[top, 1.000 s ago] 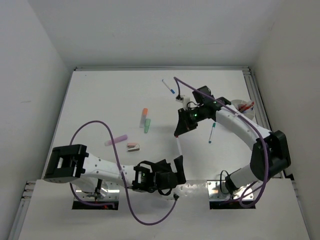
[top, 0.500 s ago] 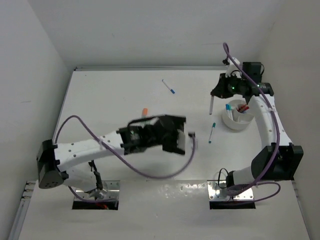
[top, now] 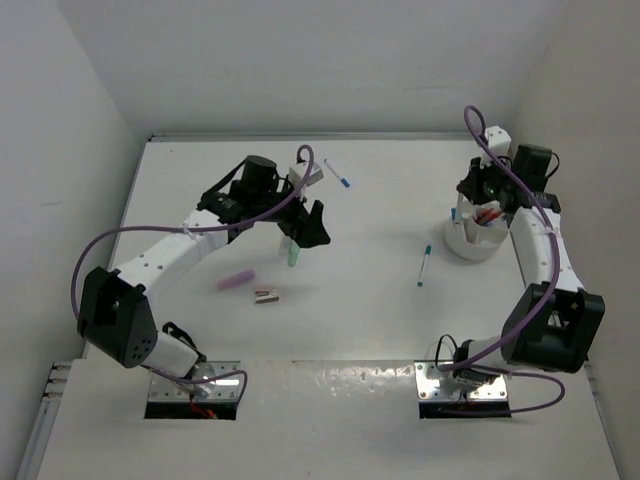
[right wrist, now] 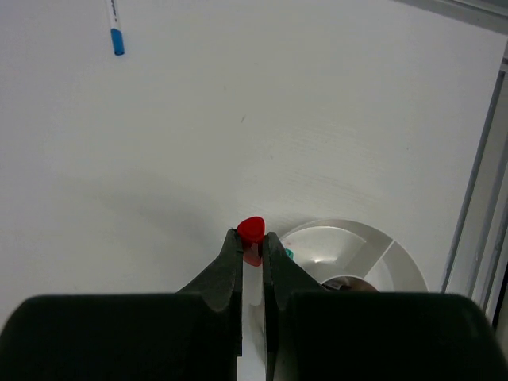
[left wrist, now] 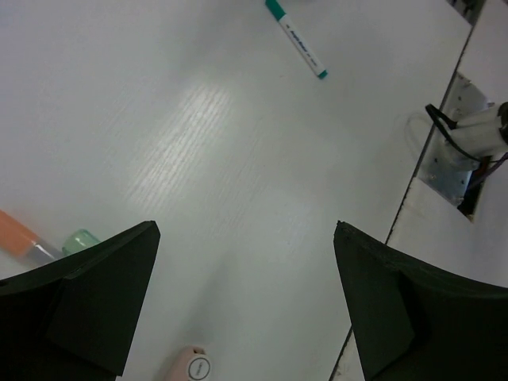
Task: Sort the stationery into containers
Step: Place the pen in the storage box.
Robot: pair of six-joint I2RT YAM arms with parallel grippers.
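My right gripper holds the white pen upright above the white tub's side section (top: 459,226), and next it should move down toward that section and release the pen.
My right gripper (top: 479,200) is shut on a thin white pen with a red cap (right wrist: 252,230), held upright over the left rim of the round white tub (top: 470,245), which also shows in the right wrist view (right wrist: 361,234). The tub has inner dividers and holds some pens. My left gripper (top: 303,230) is open and empty above the table, over the orange highlighter (left wrist: 16,236) and green highlighter (top: 293,257). In the left wrist view its gripper (left wrist: 246,230) frames bare table, with the pinkish-brown block's end (left wrist: 190,367) below.
A teal-capped pen (top: 423,266) lies left of the tub, also in the left wrist view (left wrist: 298,40). A blue-capped pen (top: 337,174) lies at the back, also in the right wrist view (right wrist: 116,32). The pink highlighter (top: 236,280) and pinkish-brown block (top: 266,296) lie at centre-left.
My right arm carried the red-capped pen from the table's middle to the tub at the right. My left arm swung from the table's front middle back and left over the highlighters, jaws open.
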